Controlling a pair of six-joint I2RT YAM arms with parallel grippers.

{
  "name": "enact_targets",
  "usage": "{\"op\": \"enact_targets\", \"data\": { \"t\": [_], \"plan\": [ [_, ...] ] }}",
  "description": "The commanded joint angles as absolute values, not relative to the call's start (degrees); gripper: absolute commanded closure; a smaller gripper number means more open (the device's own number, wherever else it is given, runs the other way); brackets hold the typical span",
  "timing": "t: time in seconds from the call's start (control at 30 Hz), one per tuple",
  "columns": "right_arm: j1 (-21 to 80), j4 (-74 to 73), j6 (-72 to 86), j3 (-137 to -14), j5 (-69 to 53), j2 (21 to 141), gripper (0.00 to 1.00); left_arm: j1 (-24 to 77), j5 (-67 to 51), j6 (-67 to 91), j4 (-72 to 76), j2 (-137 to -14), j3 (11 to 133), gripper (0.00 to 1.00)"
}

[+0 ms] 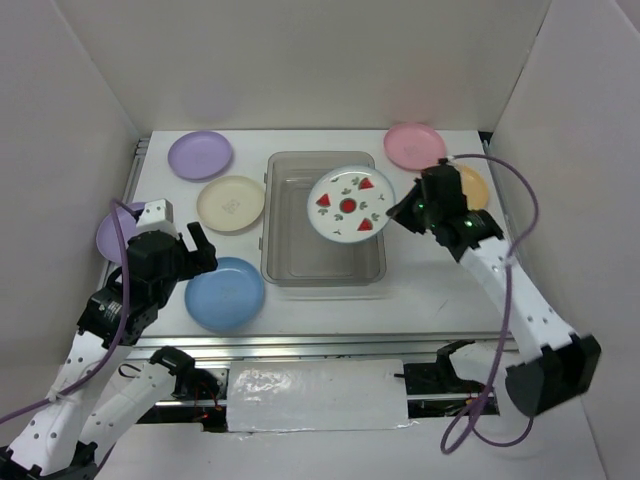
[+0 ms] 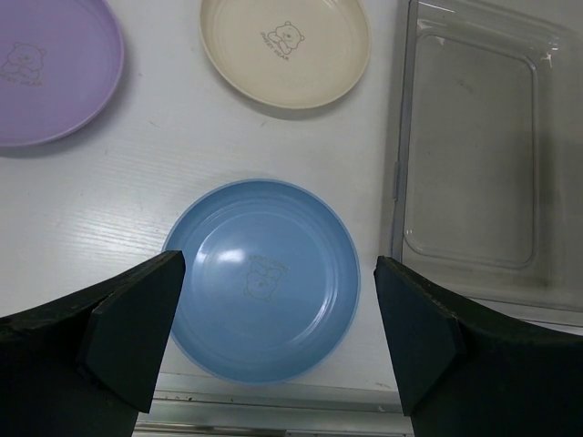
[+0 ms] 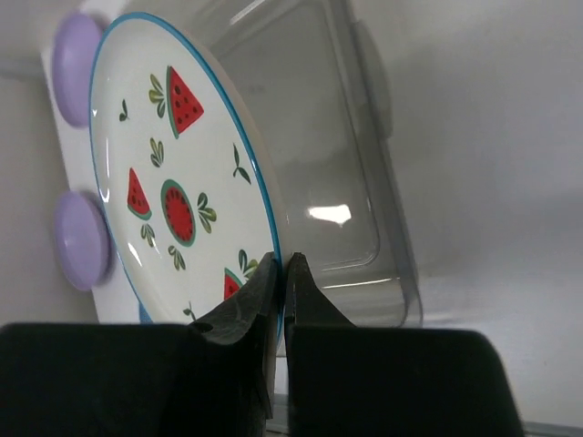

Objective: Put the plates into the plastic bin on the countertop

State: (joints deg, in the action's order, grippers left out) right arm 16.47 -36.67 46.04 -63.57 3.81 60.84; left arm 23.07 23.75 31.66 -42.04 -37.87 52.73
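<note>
I will lower my right gripper into the bin next and release the plate's rim, as the bin's empty bottom is below the gripper and to its left in the top view.
My right gripper is shut on the rim of the white plate with red fruit prints and holds it tilted above the clear plastic bin. In the right wrist view the gripper pinches the plate over the bin. My left gripper is open above the blue plate; in the left wrist view the gripper straddles the blue plate. A cream plate, two lilac plates, a pink plate and an orange-yellow plate lie on the white countertop.
White walls enclose the countertop on three sides. A metal rail runs along the front edge. The bin holds nothing that I can see. The cream plate and a lilac plate lie beyond the blue plate.
</note>
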Motion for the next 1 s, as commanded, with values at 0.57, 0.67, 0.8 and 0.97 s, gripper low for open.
{"op": "enact_targets", "data": {
  "t": [0.57, 0.67, 0.8, 0.97],
  "plan": [
    [22.8, -17.1, 44.2, -78.7, -2.2, 97.9, 1.0, 23.4, 22.9, 30.6, -40.2, -38.6, 53.3, 0.01],
    [23.4, -16.4, 44.8, -79.2, -2.6, 100.5, 1.0, 23.4, 22.9, 30.7, -40.2, -38.6, 53.2, 0.01],
    [23.8, -16.4, 45.6, -79.5, -1.7, 102.7, 0.99, 23.4, 22.6, 30.5, -40.1, -38.8, 53.2, 0.01],
    [24.5, -16.9, 46.0, -79.0, -0.2, 102.2, 0.84, 23.4, 22.4, 30.4, -40.1, -39.0, 53.3, 0.01]
  ]
}}
